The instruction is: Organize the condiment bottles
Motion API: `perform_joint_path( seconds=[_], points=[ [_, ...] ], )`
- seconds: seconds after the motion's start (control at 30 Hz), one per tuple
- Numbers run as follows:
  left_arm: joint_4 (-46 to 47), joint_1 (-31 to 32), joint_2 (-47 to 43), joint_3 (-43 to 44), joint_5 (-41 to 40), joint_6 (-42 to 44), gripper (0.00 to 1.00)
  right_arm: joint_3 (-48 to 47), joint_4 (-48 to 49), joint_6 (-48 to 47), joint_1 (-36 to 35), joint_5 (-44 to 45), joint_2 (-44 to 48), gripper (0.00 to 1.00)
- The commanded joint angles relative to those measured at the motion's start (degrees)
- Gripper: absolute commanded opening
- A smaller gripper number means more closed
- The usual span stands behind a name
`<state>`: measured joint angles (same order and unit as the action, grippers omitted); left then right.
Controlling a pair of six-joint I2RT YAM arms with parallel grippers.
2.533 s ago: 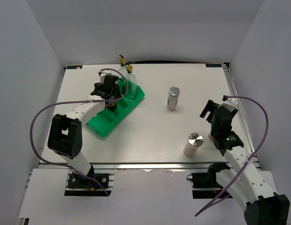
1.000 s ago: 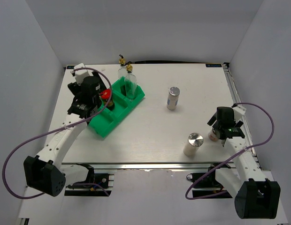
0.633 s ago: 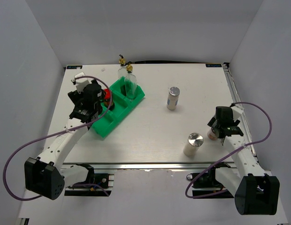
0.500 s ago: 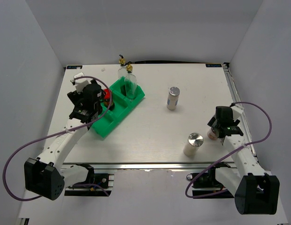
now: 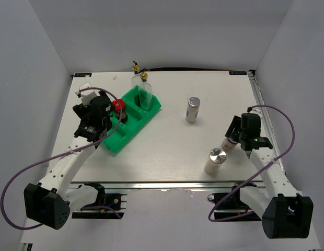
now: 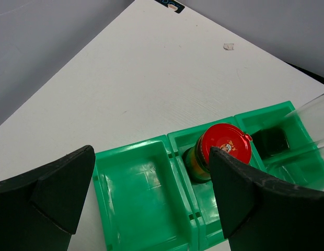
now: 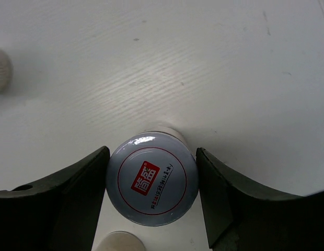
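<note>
My right gripper lifts next, crosses left in the top view over the empty space beside the red-lidded jar, lowers and releases.
The red-lidded jar (image 5: 118,105) stands in a middle compartment of the green tray (image 5: 117,140); the left wrist view also shows the jar (image 6: 224,144). Two glass bottles with gold pourers (image 5: 136,79) (image 5: 145,90) stand at the tray's far end. My left gripper (image 5: 104,125) (image 6: 151,152) is open and empty above the tray's near compartment (image 6: 136,198). My right gripper (image 5: 231,139) (image 7: 151,180) is shut on the white-lidded jar (image 5: 228,144) (image 7: 151,183). Two silver-capped shakers (image 5: 192,109) (image 5: 216,159) stand on the table.
The near shaker stands just left of my right gripper; a cream rounded shape (image 7: 117,241) shows at the bottom edge of the right wrist view. The table's right edge rail (image 5: 269,130) is close to the right arm. Grey walls enclose the table.
My left gripper has let go of the red-lidded jar in the tray and drawn back to the left. My right gripper closed on the white-lidded jar and moved it up-left.
</note>
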<state>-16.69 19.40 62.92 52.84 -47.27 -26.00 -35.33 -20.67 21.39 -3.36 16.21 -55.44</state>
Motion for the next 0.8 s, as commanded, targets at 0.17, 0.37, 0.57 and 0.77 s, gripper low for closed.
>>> perform_joint_path(
  seconds=[0.17, 0.37, 0.57, 0.77],
  points=[
    [0.3, -0.2, -2.6, -1.2, 1.4, -0.5, 0.98, -14.8, 11.5, -9.8, -12.9, -8.5, -3.0, 0.0],
    [0.5, -0.2, -4.0, -1.4, 1.7, -0.3, 0.98, -23.4, 13.9, -16.8, -29.2, -9.3, -10.5, 0.0],
    [0.6, -0.2, -4.4, -1.9, 1.6, -0.4, 0.98, -31.5, 16.9, -23.2, -43.7, -11.0, -20.2, 0.0],
    [0.6, -0.3, -3.7, -2.0, 1.4, -0.5, 0.98, -42.4, 23.3, -24.4, -51.1, -11.6, -33.8, 0.0]
  ],
)
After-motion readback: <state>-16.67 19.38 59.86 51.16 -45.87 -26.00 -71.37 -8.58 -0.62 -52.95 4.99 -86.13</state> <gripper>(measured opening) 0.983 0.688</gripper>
